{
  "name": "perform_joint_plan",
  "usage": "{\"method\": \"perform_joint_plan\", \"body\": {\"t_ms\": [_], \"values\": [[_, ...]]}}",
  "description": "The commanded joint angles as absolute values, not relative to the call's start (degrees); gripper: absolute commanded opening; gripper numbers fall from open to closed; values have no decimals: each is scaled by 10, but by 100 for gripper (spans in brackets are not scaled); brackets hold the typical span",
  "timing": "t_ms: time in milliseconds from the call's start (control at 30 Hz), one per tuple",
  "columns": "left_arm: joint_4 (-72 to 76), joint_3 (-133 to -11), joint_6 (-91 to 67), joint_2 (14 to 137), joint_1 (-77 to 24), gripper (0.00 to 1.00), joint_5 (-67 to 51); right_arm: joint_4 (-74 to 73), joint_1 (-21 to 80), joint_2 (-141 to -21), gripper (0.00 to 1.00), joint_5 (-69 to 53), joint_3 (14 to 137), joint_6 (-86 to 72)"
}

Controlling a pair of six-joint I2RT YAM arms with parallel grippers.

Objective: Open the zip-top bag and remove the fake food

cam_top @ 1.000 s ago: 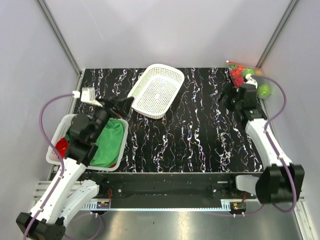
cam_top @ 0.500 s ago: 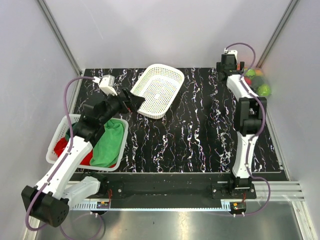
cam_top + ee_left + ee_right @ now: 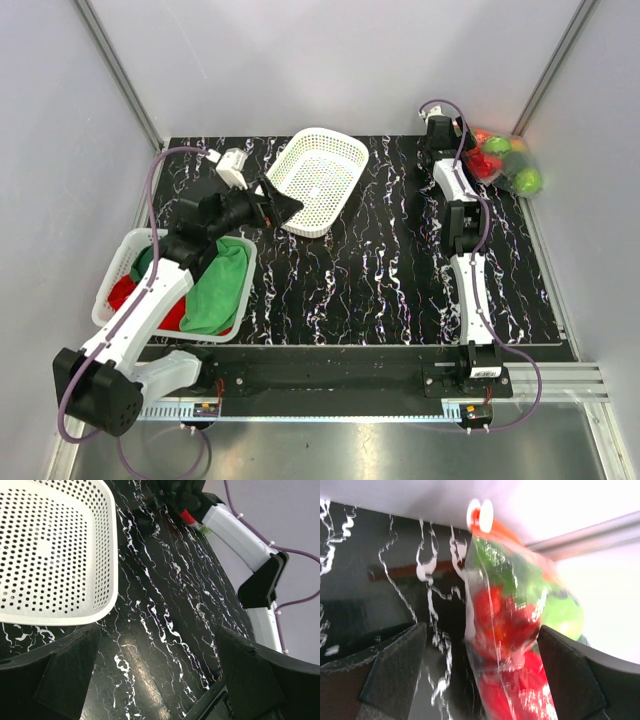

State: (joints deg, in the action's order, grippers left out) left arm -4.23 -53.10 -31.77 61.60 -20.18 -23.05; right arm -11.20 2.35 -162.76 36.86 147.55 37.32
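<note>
The clear edge facing the empty basket is between my spread fingers. My right gripper will next move slightly toward the bag (image 3: 503, 160) and close on that edge.
The zip-top bag (image 3: 503, 160) lies in the table's far right corner, clear plastic with an orange zip strip (image 3: 487, 525). Red and green fake food (image 3: 512, 622) fills it, and a green round piece (image 3: 527, 181) shows at its right end. My right gripper (image 3: 460, 143) is stretched out to the bag's left end. In the right wrist view this gripper (image 3: 482, 677) is open, with the bag showing between its spread fingers and no grip on it. My left gripper (image 3: 281, 205) is open over bare table by the empty basket and holds nothing (image 3: 160, 677).
An empty white mesh basket (image 3: 315, 180) stands at the far middle, its rim (image 3: 111, 555) close to my left fingers. A second white basket (image 3: 104, 300) at the near left holds green and red cloths (image 3: 215, 285). Grey walls close in the table.
The right arm has straightened toward the far right corner, bringing its gripper to the bag. The left arm has reached further toward the empty basket. Both grippers stayed open.
</note>
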Motion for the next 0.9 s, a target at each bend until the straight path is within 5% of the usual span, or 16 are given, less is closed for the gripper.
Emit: {"method": "perform_joint_plan", "body": {"t_ms": [0,267,367,433,867], "values": [[-22,-562,-314,636,-200,99,-268,13,18,-1663,100,379,1531,494],[-22,-575,-331,671,-204,99,-290,50,11,-1693,96,339,1557,498],[-22,-586,-335,681,-204,99,-294,38,6,-1697,82,332,1559,485],[-22,-590,-341,686,-204,99,-296,37,4,-1701,63,332,1559,491],[-21,-589,-358,691,-204,98,-288,112,43,-1643,4,418,1490,521]]}}
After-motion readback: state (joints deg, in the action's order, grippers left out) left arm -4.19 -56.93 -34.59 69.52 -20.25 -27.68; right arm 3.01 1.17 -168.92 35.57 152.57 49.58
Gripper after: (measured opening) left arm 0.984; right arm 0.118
